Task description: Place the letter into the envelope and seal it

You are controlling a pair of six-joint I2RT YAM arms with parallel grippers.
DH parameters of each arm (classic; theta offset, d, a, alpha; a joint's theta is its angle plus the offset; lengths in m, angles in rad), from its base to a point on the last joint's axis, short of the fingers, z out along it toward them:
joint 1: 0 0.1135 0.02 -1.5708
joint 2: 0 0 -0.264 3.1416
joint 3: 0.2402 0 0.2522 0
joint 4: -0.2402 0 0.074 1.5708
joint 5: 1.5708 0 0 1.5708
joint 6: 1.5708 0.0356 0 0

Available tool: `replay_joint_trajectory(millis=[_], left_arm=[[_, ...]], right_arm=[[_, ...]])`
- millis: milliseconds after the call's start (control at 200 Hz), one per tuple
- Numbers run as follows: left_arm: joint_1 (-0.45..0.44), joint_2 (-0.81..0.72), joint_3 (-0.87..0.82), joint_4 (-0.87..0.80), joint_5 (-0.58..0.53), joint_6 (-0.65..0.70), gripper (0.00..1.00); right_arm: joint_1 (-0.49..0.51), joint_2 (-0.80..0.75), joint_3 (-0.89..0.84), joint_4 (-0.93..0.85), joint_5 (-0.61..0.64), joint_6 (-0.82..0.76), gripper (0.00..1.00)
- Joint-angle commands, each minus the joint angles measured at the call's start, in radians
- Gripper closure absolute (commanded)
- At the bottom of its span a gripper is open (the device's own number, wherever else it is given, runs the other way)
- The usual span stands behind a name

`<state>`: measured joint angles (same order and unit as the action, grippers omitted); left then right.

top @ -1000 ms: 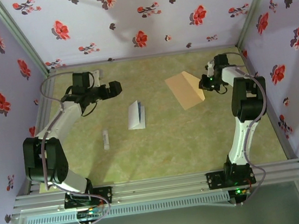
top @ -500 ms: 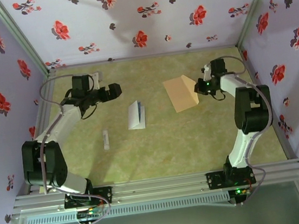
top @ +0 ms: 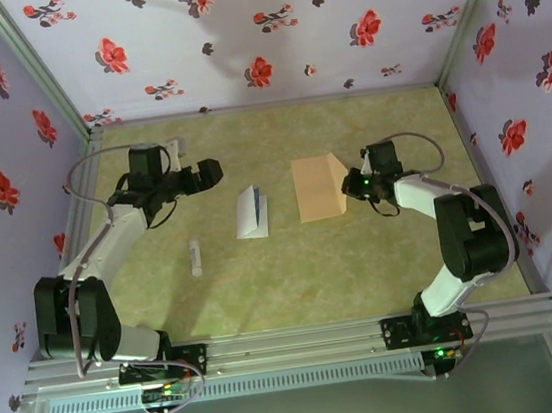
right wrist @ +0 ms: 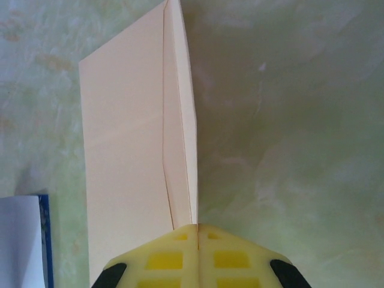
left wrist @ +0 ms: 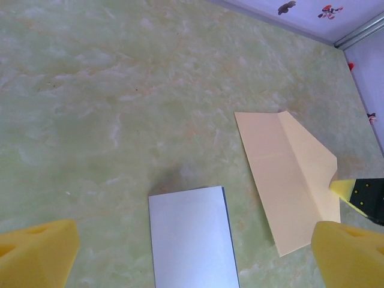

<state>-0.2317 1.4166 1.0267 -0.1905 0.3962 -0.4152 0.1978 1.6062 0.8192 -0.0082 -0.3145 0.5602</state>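
The right gripper should first pull back to bring the envelope slightly toward the letter (top: 251, 213), and then let go of the flap's edge.
The tan envelope (top: 314, 190) lies at mid-table with its flap raised on the right side. My right gripper (top: 351, 185) is shut on that flap's edge; in the right wrist view the yellow pads meet at the gripper (right wrist: 197, 231) with the flap of the envelope (right wrist: 126, 150) pinched between them. The letter (top: 251, 213), white with a blue edge, lies folded with its upper leaf raised just left of the envelope. My left gripper (top: 213, 169) hovers open behind and to the left of the letter; in its wrist view the letter (left wrist: 192, 237) lies between the wide-apart fingers and the envelope (left wrist: 288, 180) is to the right.
A small white stick (top: 195, 258) lies on the green tabletop left of the letter, toward the front. Flowered walls and metal frame posts close the table in on the left, back and right.
My right gripper has pulled the envelope left and toward the front, turning it squarer to the table, so it now lies close to the letter. The left arm shifted only slightly.
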Motion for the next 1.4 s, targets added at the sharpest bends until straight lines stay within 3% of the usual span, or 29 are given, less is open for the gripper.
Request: replay_joint_trajectory(millis=[0, 275, 550, 680, 785, 910, 1025, 1175, 1395], left_arm=[[-0.007, -0.036, -0.028, 0.023, 0.005, -0.02, 0.0], [-0.007, -0.062, -0.066, 0.054, 0.006, -0.057, 0.0], [-0.006, -0.068, -0.084, 0.071, 0.004, -0.079, 0.0], [-0.007, -0.071, -0.091, 0.077, 0.004, -0.087, 0.0], [-0.007, -0.079, -0.096, 0.08, -0.005, -0.09, 0.0], [-0.006, -0.085, -0.1, 0.083, -0.018, -0.089, 0.0], [-0.007, -0.087, -0.1, 0.088, -0.026, -0.091, 0.0], [-0.007, -0.102, -0.114, 0.111, -0.086, -0.11, 0.0], [-0.007, -0.13, -0.129, 0.141, -0.163, -0.126, 0.0]], right_arm=[[0.024, -0.043, -0.043, 0.06, 0.056, 0.059, 1.0], [0.065, -0.11, -0.179, 0.14, 0.103, 0.127, 0.99], [0.083, -0.142, -0.238, 0.185, 0.109, 0.167, 0.89], [0.088, -0.165, -0.238, 0.172, 0.114, 0.167, 0.71], [0.088, -0.199, -0.223, 0.132, 0.121, 0.153, 0.45], [0.089, -0.266, -0.193, 0.055, 0.159, 0.133, 0.31], [0.089, -0.323, -0.175, 0.012, 0.217, 0.103, 0.01], [0.089, -0.341, -0.112, -0.058, 0.245, 0.031, 0.01], [0.089, -0.423, -0.167, 0.054, 0.287, 0.05, 0.01]])
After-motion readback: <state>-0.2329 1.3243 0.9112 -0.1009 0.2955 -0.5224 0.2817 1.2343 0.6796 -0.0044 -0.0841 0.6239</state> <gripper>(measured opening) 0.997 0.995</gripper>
